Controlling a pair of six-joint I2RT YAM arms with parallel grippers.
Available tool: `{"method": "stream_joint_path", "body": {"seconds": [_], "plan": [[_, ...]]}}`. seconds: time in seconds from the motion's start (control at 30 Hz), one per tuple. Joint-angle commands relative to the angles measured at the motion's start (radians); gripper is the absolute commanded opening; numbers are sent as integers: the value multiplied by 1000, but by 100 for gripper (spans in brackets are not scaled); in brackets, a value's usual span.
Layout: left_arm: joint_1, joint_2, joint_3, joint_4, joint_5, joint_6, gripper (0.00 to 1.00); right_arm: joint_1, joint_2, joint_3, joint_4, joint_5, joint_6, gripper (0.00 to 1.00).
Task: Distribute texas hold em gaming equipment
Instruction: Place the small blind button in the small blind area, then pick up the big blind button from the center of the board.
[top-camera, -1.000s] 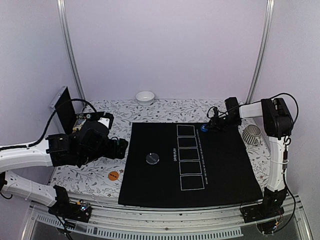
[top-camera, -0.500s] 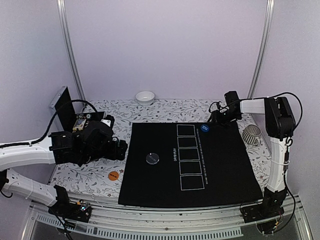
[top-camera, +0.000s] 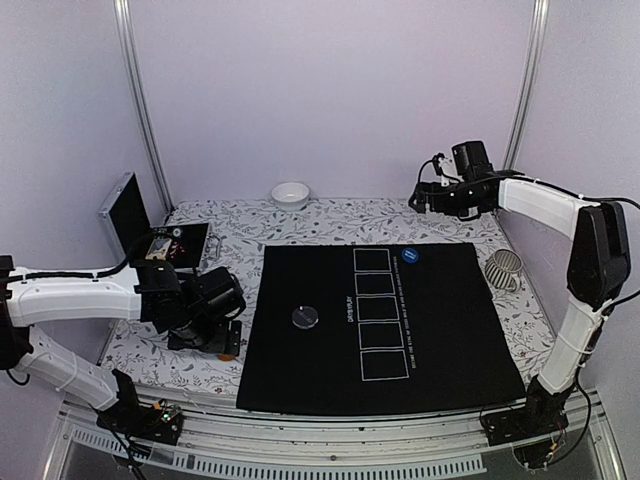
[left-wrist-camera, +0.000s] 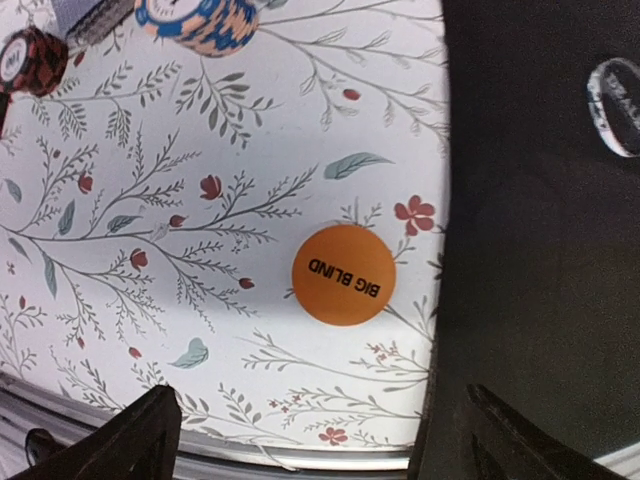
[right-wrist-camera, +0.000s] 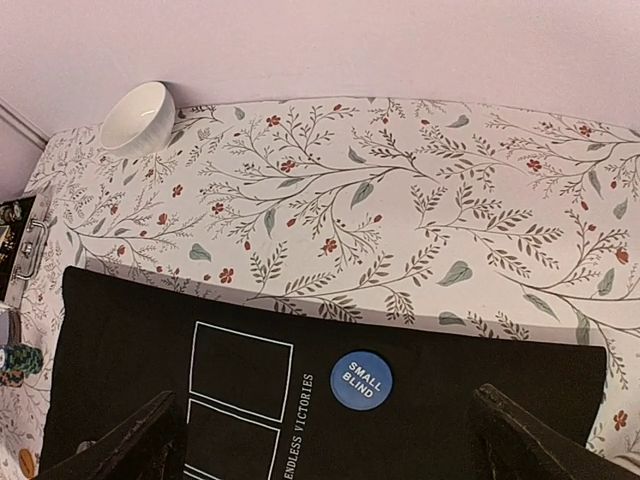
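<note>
My left gripper will next go down, open, until its fingers are on either side of the orange disc below it, and then close on the disc's rim.
An orange disc (left-wrist-camera: 343, 274) marked BIG BLIND lies flat on the flowered tablecloth, just left of the black mat (left-wrist-camera: 540, 250). My left gripper (left-wrist-camera: 330, 452) hangs open over it, and its fingers straddle the disc without touching it. A blue disc (right-wrist-camera: 361, 380) marked SMALL BLIND rests on the mat (right-wrist-camera: 480, 400) beside the top white rectangle, also seen as the blue disc (top-camera: 410, 256) from above. High above it, my right gripper (right-wrist-camera: 325, 450) is open and holds nothing. A dark disc (top-camera: 305, 317) sits mid-mat. Stacked chips (left-wrist-camera: 210, 20) stand behind the orange disc.
A white bowl (top-camera: 290, 194) stands at the back wall. An open case (top-camera: 130, 215) with chips sits at the far left. A striped mug (top-camera: 505, 268) lies right of the mat. The table's near metal rail (left-wrist-camera: 250, 440) runs close below the left gripper.
My right gripper opened, left the blue disc on the mat and rose back toward the wall. My left arm swung nearer and lower, over the orange disc.
</note>
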Motion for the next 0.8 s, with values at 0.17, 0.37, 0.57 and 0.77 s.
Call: {"method": "stream_joint_path", "body": {"seconds": [0.17,0.37,0.57,0.77], "plan": [[207,40,-94,188,172,117,93,-6,-62,-106,-3,22,-62,99],[240,119,-45,229,200,228,97,-6,-67,-141,2,-16,-73,99],[246,277,-15,149,167,247,98,-6,-60,-151,6,-44,-75,99],[247,317,-25,209,235,263,89,-6,-53,-151,7,-44,-80,99]]}}
